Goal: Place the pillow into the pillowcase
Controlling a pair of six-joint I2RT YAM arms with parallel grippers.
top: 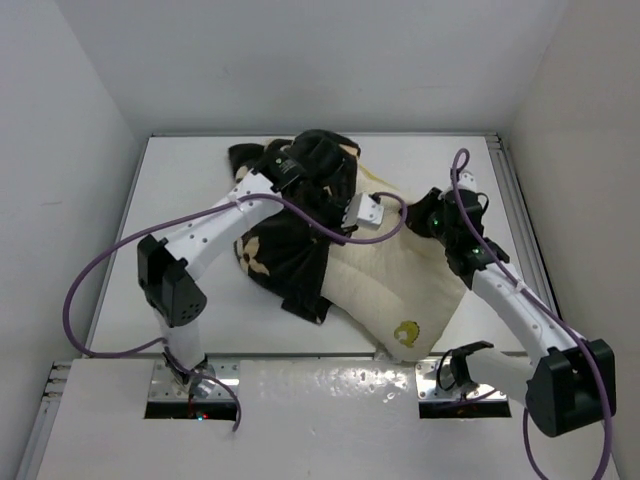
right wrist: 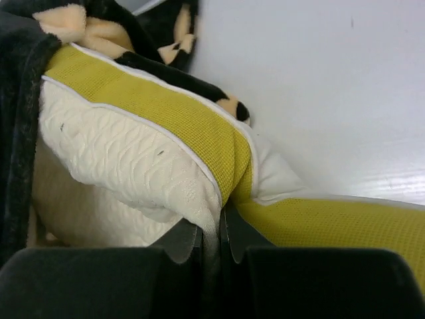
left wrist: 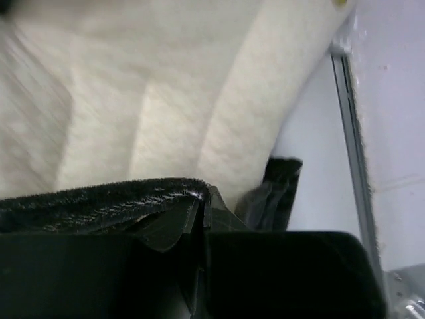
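Next, my right gripper carries the uncovered pillow end toward the pillowcase's edge, to the gripper's left in the top view, and releases the pillow (right wrist: 211,222).
The cream-white pillow (top: 385,285) lies on the table, its far left part inside the black flower-printed pillowcase (top: 285,250). Its round yellow-green logo (top: 407,331) faces up near the front. My left gripper (top: 300,172) is shut on the pillowcase's plush edge (left wrist: 119,196), over the pillow (left wrist: 166,86). My right gripper (top: 432,215) is shut on a pinch of the pillow's cover (right wrist: 211,222) beside the yellow-green side band (right wrist: 199,129), at the pillow's right end. The pillowcase (right wrist: 20,100) shows at the left of the right wrist view.
The white table (top: 180,180) is walled on the left, back and right. A metal rail (top: 520,220) runs along its front edge and shows in the left wrist view (left wrist: 352,139). Purple cables (top: 95,290) loop from both arms.
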